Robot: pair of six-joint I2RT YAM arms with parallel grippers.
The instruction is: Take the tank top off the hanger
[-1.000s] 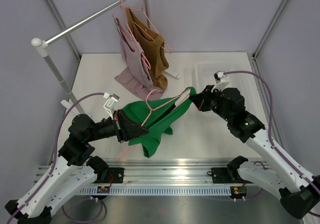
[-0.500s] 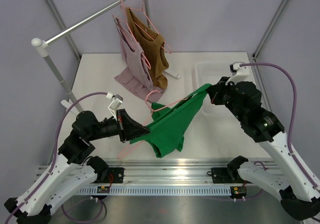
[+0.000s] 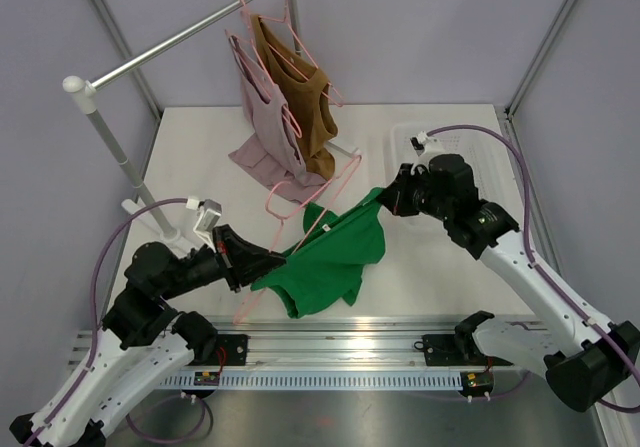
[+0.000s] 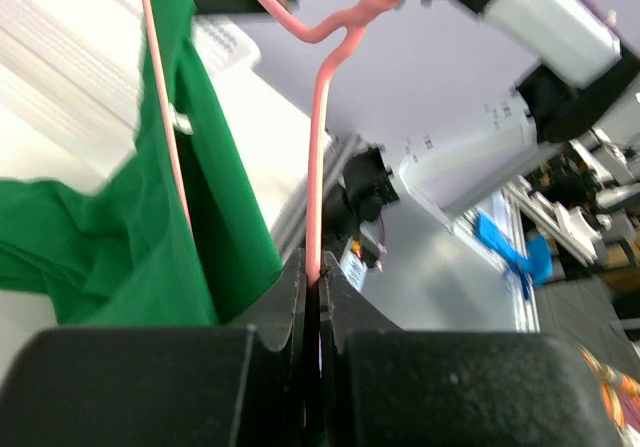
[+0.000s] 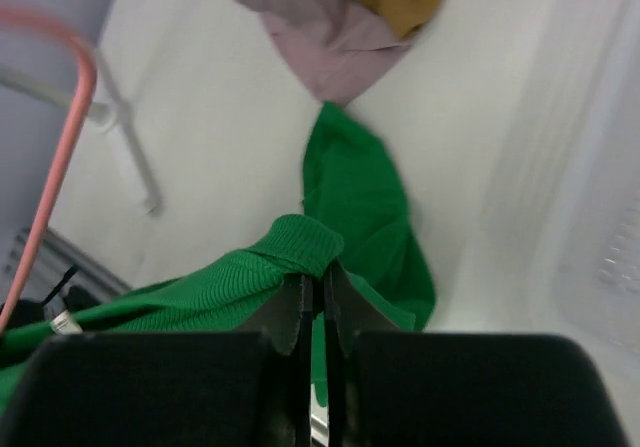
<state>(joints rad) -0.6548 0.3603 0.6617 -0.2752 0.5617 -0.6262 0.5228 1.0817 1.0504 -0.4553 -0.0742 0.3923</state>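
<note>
I need to pull the tank top's strap edge in my right gripper back over the near part of the table next and let go there, clear of rack and bin.
A green tank top hangs stretched between my two grippers above the table, partly still on a pink hanger. My left gripper is shut on the hanger's wire, seen in the left wrist view with the green cloth beside it. My right gripper is shut on the top's ribbed strap edge and holds it up at the right. The hanger's hook end rises toward the rack.
A clothes rack stands at the back left with a mauve top and a brown top on pink hangers. A white bin sits at the back right. The rack's foot is near my left arm.
My right gripper has moved back left and lower with the strap. My left gripper has drawn back to the left with the hanger, and the hanger now stands more upright, freer of the top.
</note>
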